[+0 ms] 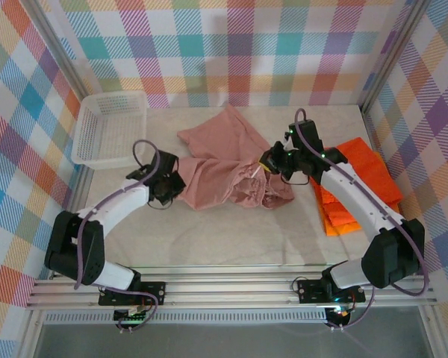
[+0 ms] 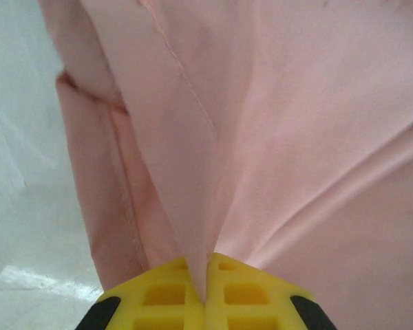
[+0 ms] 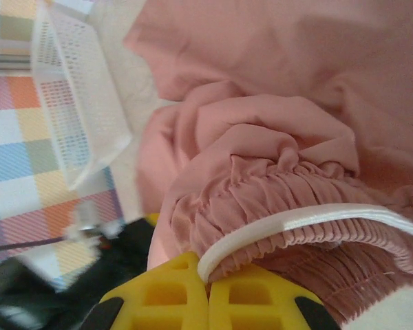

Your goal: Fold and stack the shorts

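Note:
My right gripper will move back and down next and pull the bunched waistband of the shorts straighter. It will then release the waistband on the bare tabletop, which is below and back from the fingers.
Dusty pink shorts point(image 1: 224, 168) lie crumpled mid-table. My left gripper point(image 1: 172, 186) is at their left edge. In the left wrist view its yellow fingers point(image 2: 165, 295) are shut on a pinched fold of the pink cloth point(image 2: 296, 137), and the gripper point(image 2: 206, 268) sits low over the table. My right gripper point(image 1: 265, 165) is at the gathered waistband point(image 3: 261, 185). Its jaws point(image 3: 208, 269) are shut on that waistband and the white drawstring point(image 3: 310, 220). Bright orange shorts point(image 1: 358, 179) lie in a pile at the right, partly under the right arm.
A white mesh basket point(image 1: 108, 127) stands at the back left and also appears in the right wrist view point(image 3: 69, 103). Plaid walls close in the table on three sides. Bare tabletop point(image 1: 231, 239) lies in front of the shorts.

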